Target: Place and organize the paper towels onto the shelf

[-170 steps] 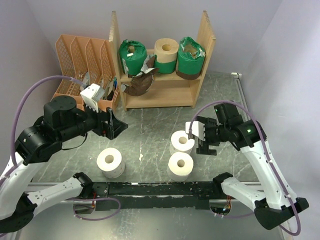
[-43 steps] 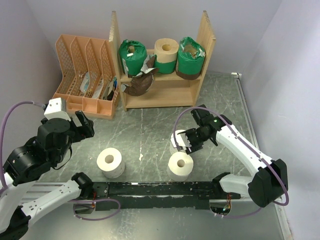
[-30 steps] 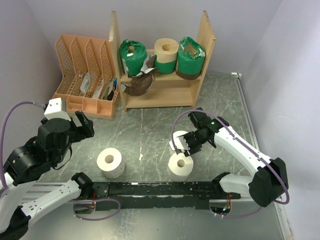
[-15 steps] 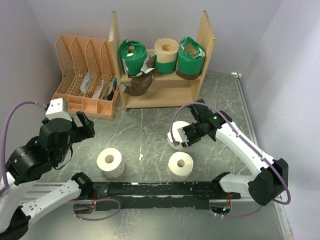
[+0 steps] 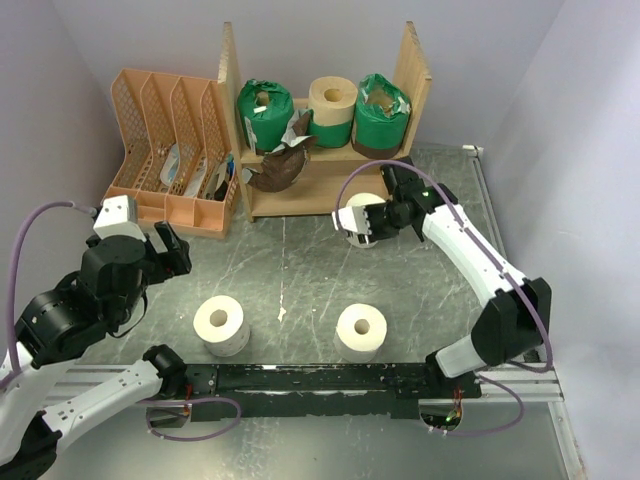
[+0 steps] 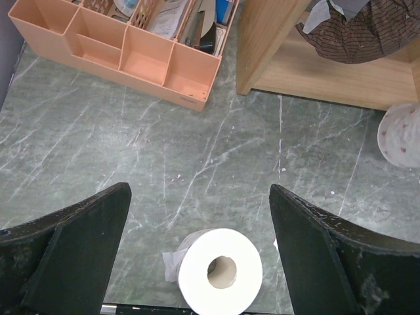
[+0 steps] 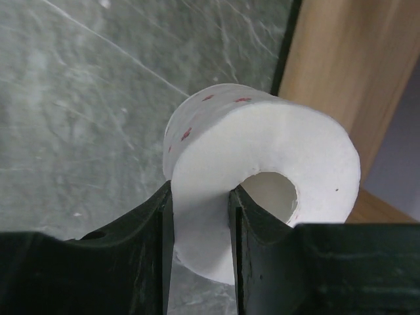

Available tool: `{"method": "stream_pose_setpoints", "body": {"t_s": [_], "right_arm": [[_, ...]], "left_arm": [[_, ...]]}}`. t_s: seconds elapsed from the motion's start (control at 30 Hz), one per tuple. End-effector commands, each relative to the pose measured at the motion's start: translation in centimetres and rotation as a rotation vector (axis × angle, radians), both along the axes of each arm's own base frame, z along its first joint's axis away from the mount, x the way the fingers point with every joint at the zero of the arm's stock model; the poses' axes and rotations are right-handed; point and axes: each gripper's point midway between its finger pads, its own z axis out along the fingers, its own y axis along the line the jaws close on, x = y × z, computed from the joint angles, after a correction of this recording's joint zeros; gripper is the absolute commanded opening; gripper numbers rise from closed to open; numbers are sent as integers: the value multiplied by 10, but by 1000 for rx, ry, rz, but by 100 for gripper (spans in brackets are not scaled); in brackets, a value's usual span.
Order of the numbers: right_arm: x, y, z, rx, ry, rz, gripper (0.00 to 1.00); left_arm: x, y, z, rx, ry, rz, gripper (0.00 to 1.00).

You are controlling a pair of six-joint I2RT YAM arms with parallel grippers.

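My right gripper holds the white roll and will next move outward, over the lower board's empty end [image 5: 358, 184] [image 7: 354, 105] beside the shelf's side panel. It will release the roll there, because that part of the board is empty.
My right gripper [image 5: 376, 222] is shut on the wall of a bare white paper towel roll [image 5: 358, 213], one finger in its core and one outside [image 7: 200, 197]. It holds the roll [image 7: 262, 174] above the table, just in front of the shelf's [image 5: 320, 190] lower right. The upper board carries a green roll [image 5: 263, 112], a cream roll [image 5: 332, 100] and another green roll [image 5: 382, 115]. Torn brown wrapping [image 5: 280, 168] hangs from the upper board. Two white rolls stand near the front edge [image 5: 220, 322] [image 5: 361, 330]. My left gripper [image 6: 198, 193] hangs open above the left one [image 6: 220, 270].
An orange lattice file rack [image 5: 170, 150] with papers stands left of the shelf, its front trays [image 6: 125, 59] showing in the left wrist view. The shelf's right side panel [image 7: 348, 59] is close beside the held roll. Grey walls enclose the marbled table [image 5: 300, 270].
My right gripper has lifted the white roll off the table beside the front-right roll and carried it back toward the shelf. The left arm has shifted sideways and down.
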Motion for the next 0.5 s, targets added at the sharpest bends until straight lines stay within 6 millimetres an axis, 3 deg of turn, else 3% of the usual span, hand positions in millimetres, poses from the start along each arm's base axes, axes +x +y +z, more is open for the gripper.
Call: {"method": "stream_pose_setpoints", "body": {"t_s": [0.0, 0.17, 0.47], "right_arm": [[56, 1, 26, 48, -131, -45, 0], [88, 1, 40, 132, -159, -78, 0], [113, 8, 38, 189, -184, -98, 0]], "left_arm": [[6, -5, 4, 8, -17, -10, 98], [6, -6, 5, -2, -26, -16, 98], [3, -4, 2, -6, -24, -17, 98]]}}
